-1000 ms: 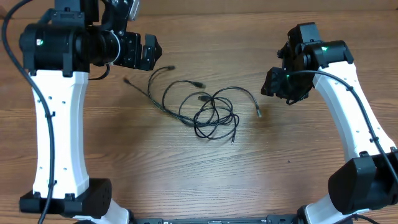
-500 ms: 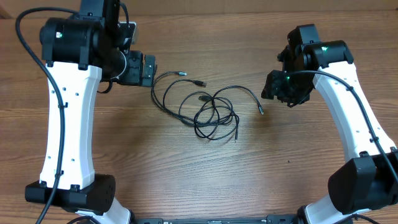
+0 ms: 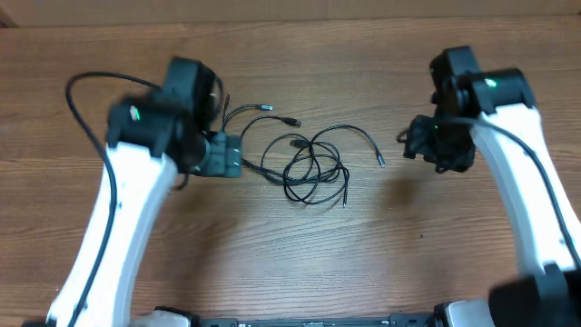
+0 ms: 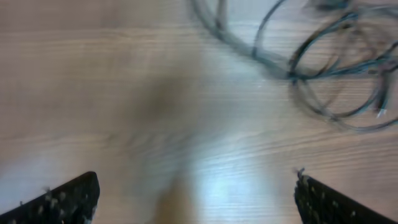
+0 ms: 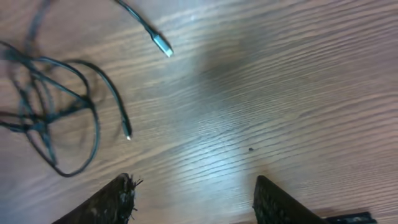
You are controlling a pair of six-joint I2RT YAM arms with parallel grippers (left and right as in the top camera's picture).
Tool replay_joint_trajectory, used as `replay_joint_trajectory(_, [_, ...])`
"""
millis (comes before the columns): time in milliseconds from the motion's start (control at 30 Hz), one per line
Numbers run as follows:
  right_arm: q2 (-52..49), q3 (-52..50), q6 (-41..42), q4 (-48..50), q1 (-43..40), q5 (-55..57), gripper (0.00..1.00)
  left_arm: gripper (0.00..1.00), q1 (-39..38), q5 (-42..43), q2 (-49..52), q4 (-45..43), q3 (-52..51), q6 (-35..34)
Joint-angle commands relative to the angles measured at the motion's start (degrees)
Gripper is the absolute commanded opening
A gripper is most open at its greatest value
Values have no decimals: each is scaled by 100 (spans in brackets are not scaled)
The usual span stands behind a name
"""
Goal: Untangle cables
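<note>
I should move my left gripper to the right in the overhead view and down onto the crossing loops of the black cable, since the tangle is thickest there.
The cables lie in a tangled bundle of thin black loops at the table's middle, with loose plug ends toward the upper left and right. My left gripper is open and empty, just left of the bundle. In the blurred left wrist view the cables show at the upper right, ahead of the open fingers. My right gripper is open and empty, right of the bundle. The right wrist view shows the loops and a plug end ahead of the fingers.
The wooden table carries only the cables. The white arm links reach in from the lower left and lower right. A small dark speck marks the wood near the right gripper.
My left arm has swung down and right, bringing the gripper to the bundle's left edge. My right gripper has shifted slightly right and down. The upper-left strands have shifted slightly.
</note>
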State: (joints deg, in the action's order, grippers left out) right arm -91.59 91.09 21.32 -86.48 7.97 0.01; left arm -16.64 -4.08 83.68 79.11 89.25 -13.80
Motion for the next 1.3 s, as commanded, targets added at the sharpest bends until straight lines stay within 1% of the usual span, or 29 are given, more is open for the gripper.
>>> replay_joint_trajectory(0, [778, -140, 457, 151, -2, 166, 64, 100, -496, 72, -577, -713, -675, 7])
replay_joint_trajectory(67, [1047, -210, 590, 240, -2, 175, 69, 99, -793, 254, -658, -1375, -1095, 57])
replay_joint_trajectory(133, [1202, -227, 697, 254, -2, 195, 74, 100, -984, 457, -601, -1845, -1392, 192])
replay_joint_trajectory(300, [1250, -229, 1080, 238, -2, 186, 78, 100, -1392, 966, -107, -3093, -2153, 800])
replay_joint_trajectory(433, [1250, -232, 1456, 264, -2, 188, 82, 100, -1687, 1036, 551, -3740, -2262, 1464])
replay_joint_trajectory(567, [1250, -232, 1473, 275, -2, 181, 83, 100, -1836, 1123, 1128, -4266, -2262, 1532])
replay_joint_trajectory(667, [1250, -232, 1469, 245, 0, 142, 83, 96, -1878, 1226, 1611, -4634, -2262, 1469])
replay_joint_trajectory(700, [1250, -232, 1469, 240, 0, 142, 84, 92, -1878, 1344, 1740, -4725, -2262, 1464])
replay_joint_trajectory(733, [1250, -232, 1469, 240, 0, 142, 84, 86, -1878, 1491, 1856, -4811, -2262, 1462])
replay_joint_trajectory(800, [1250, -232, 1467, 243, 0, 142, 84, 70, -1875, 1773, 2070, -4937, -2262, 1443])
replay_joint_trajectory(867, [1250, -232, 1469, 236, 0, 142, 84, 52, -1875, 1775, 2234, -4962, -2262, 1443])
replay_joint_trajectory(900, [1250, -232, 1467, 236, 0, 142, 84, 45, -1875, 1744, 2288, -4957, -2262, 1445])
replay_joint_trajectory(967, [1250, -232, 1469, 240, 0, 142, 85, 36, -1875, 1698, 2326, -4918, -2262, 1445])
replay_joint_trajectory(1033, [1248, -232, 1467, 243, 0, 142, 88, 20, -1860, 1700, 2302, -4846, -2229, 1447])
replay_joint_trajectory(1067, [1244, -232, 1460, 245, 0, 142, 90, 9, -1845, 1665, 2282, -4736, -2142, 1449])
replay_joint_trajectory(1100, [1241, -232, 1419, 260, 0, 142, 91, 4, -1821, 1602, 2251, -4594, -2024, 1447])
replay_joint_trajectory(1133, [1233, -232, 1384, 280, 0, 142, 94, 4, -1790, 1539, 2210, -4415, -1860, 1447])
replay_joint_trajectory(1200, [1211, -232, 1172, 352, 0, 87, 96, 4, -1714, 1482, 2085, -3950, -1375, 1447])
replay_joint_trajectory(1267, [1174, -232, 785, 474, 2, -225, 96, 4, -1611, 1482, 1928, -3403, -728, 1445])
